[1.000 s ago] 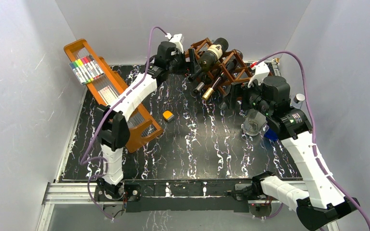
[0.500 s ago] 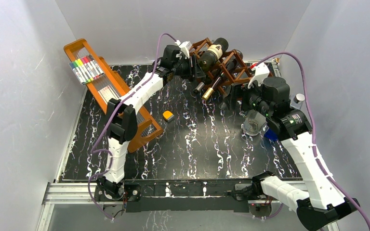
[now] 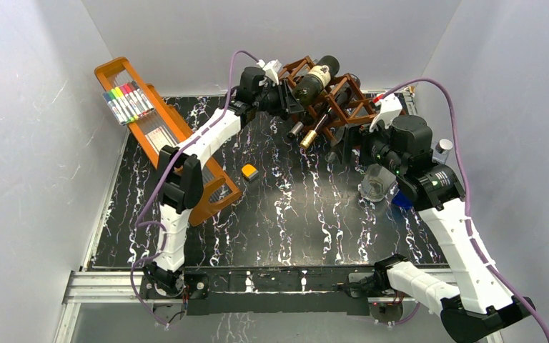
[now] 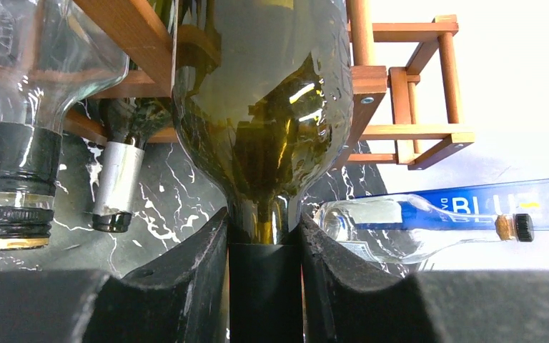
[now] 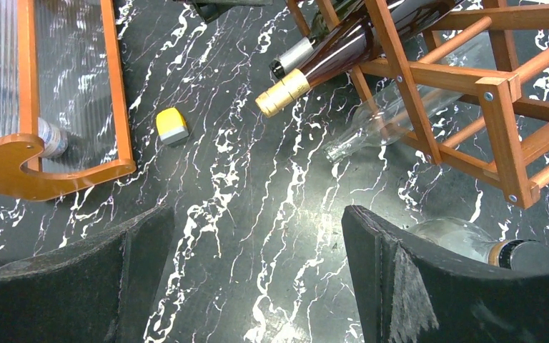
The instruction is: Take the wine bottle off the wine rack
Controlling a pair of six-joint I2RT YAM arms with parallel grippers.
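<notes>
I will pull the bottle off the rack (image 3: 352, 102) with my left gripper, back to the bare marbled table by the yellow block, then let go of the bottle's neck.
A dark green wine bottle (image 3: 314, 78) with a cream label lies in a top cell of the reddish-brown wine rack (image 3: 352, 102), its neck pointing left. My left gripper (image 3: 287, 100) is shut on that neck. In the left wrist view the black capsule of the wine bottle (image 4: 264, 121) is pinched between both fingers of the left gripper (image 4: 265, 286), with the wine rack (image 4: 400, 78) behind. My right gripper (image 5: 257, 279) is open over the marbled table, in front of the wine rack (image 5: 500, 93), with nothing between its fingers. From above, the right gripper (image 3: 349, 146) sits just below the rack.
A gold-capped bottle (image 3: 309, 139) (image 5: 282, 93) and a silver-capped one (image 3: 295, 131) (image 4: 118, 182) poke out of lower cells. A clear blue-labelled bottle (image 4: 457, 214) stands upright on the table. An orange tray (image 3: 179, 143) of markers leans at the left, with a small yellow block (image 3: 249, 171) beside it.
The left gripper has moved right onto the top bottle's neck and closed on it. The right arm has hardly moved.
</notes>
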